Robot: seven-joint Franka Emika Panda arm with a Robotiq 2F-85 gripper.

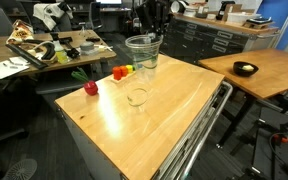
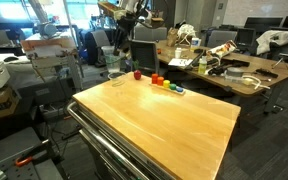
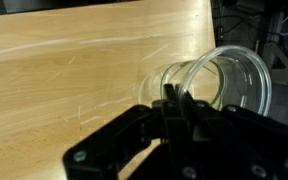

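The small clear glass stands below my gripper with its top open, so I should lower the large clear cup (image 1: 142,54) onto that glass and let go of the large cup's rim.
A large clear cup (image 3: 222,82) stands out ahead of my gripper (image 3: 174,100) in the wrist view. The dark fingers are shut on the cup's near rim, one inside and one outside the wall. In both exterior views the arm comes down from above and holds that cup (image 1: 142,54) (image 2: 114,62) up over the wooden table (image 1: 174,120). The cup's base is clear of the wood. A small clear glass (image 1: 137,97) stands alone on the table, nearer the camera than the held cup.
Small coloured toys lie by the far edge: a red radish and a row (image 2: 162,82) of pieces running from red to blue. Cluttered desks (image 2: 234,75) and a second wooden table (image 1: 259,70) surround the cart.
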